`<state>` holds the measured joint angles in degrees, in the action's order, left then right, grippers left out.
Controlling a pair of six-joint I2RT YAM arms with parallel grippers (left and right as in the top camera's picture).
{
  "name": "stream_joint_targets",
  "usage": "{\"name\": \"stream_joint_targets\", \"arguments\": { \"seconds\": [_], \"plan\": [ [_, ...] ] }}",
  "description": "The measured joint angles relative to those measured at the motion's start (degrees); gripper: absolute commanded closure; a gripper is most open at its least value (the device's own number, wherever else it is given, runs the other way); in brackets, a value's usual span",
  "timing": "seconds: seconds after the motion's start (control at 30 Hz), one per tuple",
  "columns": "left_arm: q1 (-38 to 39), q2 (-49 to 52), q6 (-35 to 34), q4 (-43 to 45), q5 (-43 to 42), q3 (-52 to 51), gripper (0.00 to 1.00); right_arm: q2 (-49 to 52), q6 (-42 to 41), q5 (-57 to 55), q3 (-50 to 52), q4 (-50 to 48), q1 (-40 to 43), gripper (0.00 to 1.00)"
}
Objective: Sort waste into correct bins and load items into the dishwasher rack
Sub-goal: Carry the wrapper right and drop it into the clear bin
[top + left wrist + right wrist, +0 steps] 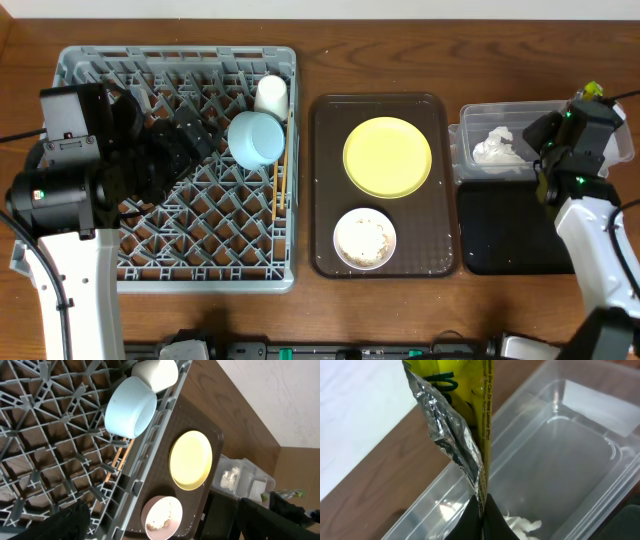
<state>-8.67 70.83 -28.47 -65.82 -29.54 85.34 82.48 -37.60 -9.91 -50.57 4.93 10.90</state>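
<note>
The tub already has waste in it. I need to lower the snack wrapper with my right gripper next, toward the bare bottom of the tub beside the crumpled white napkin (497,147), and let go of it.
My right gripper (481,510) is shut on the green-and-yellow snack wrapper (460,420) and holds it above the clear tub (570,460). A crumpled white napkin (497,147) lies in the tub. The black tray (510,228) sits just in front of the tub. The yellow plate (388,157) and the pink bowl (364,238) with rice-like scraps sit on the brown serving tray (330,185). The light blue bowl (256,138), white cup (271,95) and chopsticks (280,185) are in the grey rack (90,70). My left gripper (195,135) is open and empty over the rack.
The brown serving tray lies between the rack and the two bins. The rack's right wall (150,455) stands next to the tray. The right arm (600,230) reaches over the black tray. Bare wooden table runs along the back.
</note>
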Motion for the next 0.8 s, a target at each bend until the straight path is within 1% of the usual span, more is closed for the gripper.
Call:
{"name": "stream_joint_targets", "arguments": {
  "seconds": [0.17,0.2,0.23,0.27,0.3,0.37,0.4,0.43,0.6,0.67,0.7,0.8],
  "plan": [
    [0.0,0.0,0.0,0.0,0.0,0.0,0.05,3.7,-7.3,-0.4,0.0,-0.1,-0.1,0.99],
    [0.0,0.0,0.0,0.0,0.0,0.0,0.05,4.2,-8.6,-0.5,0.0,-0.1,-0.1,0.97],
    [0.0,0.0,0.0,0.0,0.0,0.0,0.05,4.8,-10.1,-0.7,0.0,-0.1,-0.1,0.9],
    [0.0,0.0,0.0,0.0,0.0,0.0,0.05,5.2,-11.5,-0.7,0.0,-0.1,-0.1,0.79],
    [0.0,0.0,0.0,0.0,0.0,0.0,0.05,5.6,-12.5,-0.9,0.0,0.0,-0.1,0.73],
    [0.0,0.0,0.0,0.0,0.0,0.0,0.05,5.9,-14.0,-1.2,0.0,-0.2,0.0,0.54],
    [0.0,0.0,0.0,0.0,0.0,0.0,0.05,5.9,-14.5,-1.3,0.0,-0.5,0.0,0.46],
    [0.0,0.0,0.0,0.0,0.0,0.0,0.05,5.9,-14.6,-1.4,0.0,-0.7,0.3,0.4],
    [0.0,0.0,0.0,0.0,0.0,0.0,0.05,5.9,-13.0,-1.7,0.0,-0.9,1.7,0.31],
    [0.0,0.0,0.0,0.0,0.0,0.0,0.05,5.9,-11.2,-1.7,0.0,-0.9,1.7,0.27],
    [0.0,0.0,0.0,0.0,0.0,0.0,0.05,5.8,-10.1,-1.7,0.0,-0.9,1.7,0.26],
    [0.0,0.0,0.0,0.0,0.0,0.0,0.05,4.4,-6.8,-1.7,0.0,-0.8,1.7,0.21]
  ]
}}
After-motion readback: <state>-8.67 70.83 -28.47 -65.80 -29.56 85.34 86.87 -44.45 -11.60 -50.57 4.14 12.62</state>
